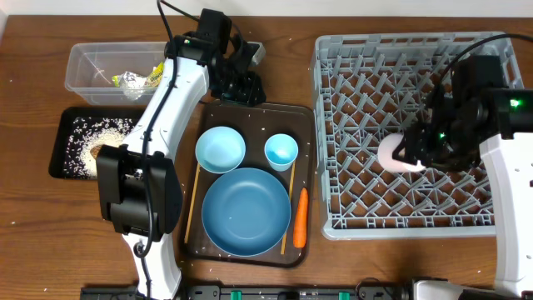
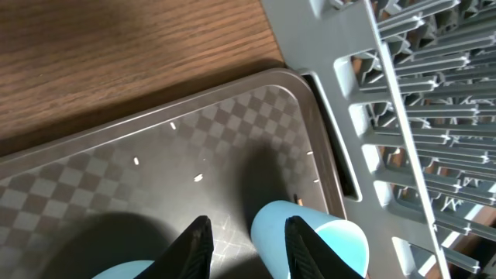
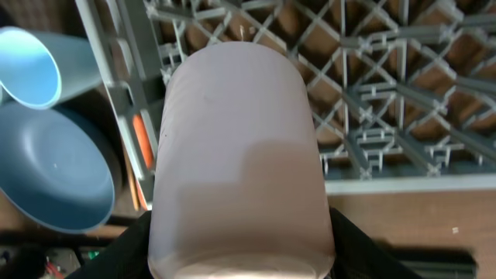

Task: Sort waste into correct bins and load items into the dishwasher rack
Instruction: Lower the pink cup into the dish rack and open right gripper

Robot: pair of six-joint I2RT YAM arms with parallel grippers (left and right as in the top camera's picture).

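Note:
I should next move my right gripper back and down to the rack's empty near corner by the carrot. Then I should set the pale pink cup down among the rack's wires.
My right gripper (image 1: 414, 152) is shut on the pale pink cup (image 3: 236, 147), which it holds on its side over the left part of the grey dishwasher rack (image 1: 466, 200). On the dark-brown serving tray (image 1: 250, 112) lie the blue plate (image 1: 246, 210), the light-blue bowl (image 1: 220, 149) and the light-blue cup (image 1: 281, 151). A chopstick (image 1: 191, 204) lies along each side of the plate, and the orange carrot (image 1: 301, 218) is at the tray's right edge. My left gripper (image 2: 248, 225) hangs open over the tray's far end. Nothing is between its fingers, and the light-blue cup (image 2: 341, 240) shows behind the right finger.
The clear tub (image 1: 92, 60) at the back left holds a yellow-green wrapper (image 1: 154, 77) and crumpled waste. In front of it, the black tray (image 1: 62, 150) holds white rice. The left arm reaches across between these bins and the serving tray. A few rice grains lie scattered on the serving tray (image 2: 101, 186).

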